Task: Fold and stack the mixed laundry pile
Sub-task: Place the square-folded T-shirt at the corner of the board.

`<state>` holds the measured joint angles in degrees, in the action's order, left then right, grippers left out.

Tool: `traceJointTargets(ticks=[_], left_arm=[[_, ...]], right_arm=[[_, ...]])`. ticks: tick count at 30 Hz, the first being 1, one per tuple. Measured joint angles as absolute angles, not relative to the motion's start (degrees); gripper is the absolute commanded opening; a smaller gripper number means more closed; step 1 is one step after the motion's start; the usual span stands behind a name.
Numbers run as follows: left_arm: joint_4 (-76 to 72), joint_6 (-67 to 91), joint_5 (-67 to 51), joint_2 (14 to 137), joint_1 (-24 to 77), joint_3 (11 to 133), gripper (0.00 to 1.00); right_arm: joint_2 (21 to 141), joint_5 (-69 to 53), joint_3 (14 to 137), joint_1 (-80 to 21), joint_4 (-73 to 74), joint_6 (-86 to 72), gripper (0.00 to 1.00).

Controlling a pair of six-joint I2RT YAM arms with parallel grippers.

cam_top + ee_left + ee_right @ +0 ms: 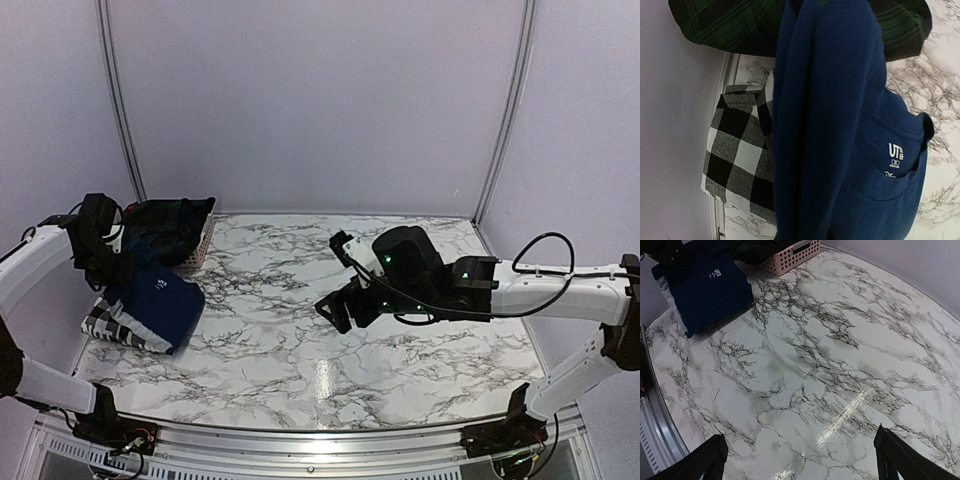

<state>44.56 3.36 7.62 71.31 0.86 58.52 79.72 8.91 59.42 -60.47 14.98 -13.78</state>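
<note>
The check shirt's uncovered side point(101, 321) point(740, 155) lies down and to the left in the top view. So my left gripper needs to bring the navy blue T-shirt's fold down there next and release it.
My left gripper holds the folded navy blue T-shirt point(160, 300) partly raised over the black-and-white check shirt point(108, 326) at the table's left edge. My left gripper point(105, 268) is at the T-shirt's far left corner, and a fold of the cloth rises up to it. In the left wrist view the navy T-shirt point(880, 170) hangs across the frame and hides my fingers, with the check shirt point(735, 150) below it. The gripper appears shut on that fold. The dark green-and-navy plaid garment point(170, 225) sits in a basket behind. My right gripper point(345, 305) is open and empty above the middle of the table point(800, 440).
A pink perforated basket point(205, 245) stands at the back left and also shows in the right wrist view point(795, 255). The marble table point(300, 350) has a metal rail along its front edge. Grey walls close in on the left, back and right.
</note>
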Motion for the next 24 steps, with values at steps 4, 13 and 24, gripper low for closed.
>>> traceJointTargets(ticks=[4,13,24], left_arm=[[41.0,2.1,9.0,76.0,-3.2,58.3,0.0],[33.5,2.8,14.3,84.4,-10.2,54.0,0.23],[33.3,11.4,25.6,86.0,-14.8,55.1,0.87]], right_arm=[[79.9,8.4,59.4,-60.5,15.0,-14.0,0.98],[80.3,8.3,59.4,-60.5,15.0,-15.1,0.98],[80.1,8.8,59.0,-60.5,15.0,-16.3,0.98]])
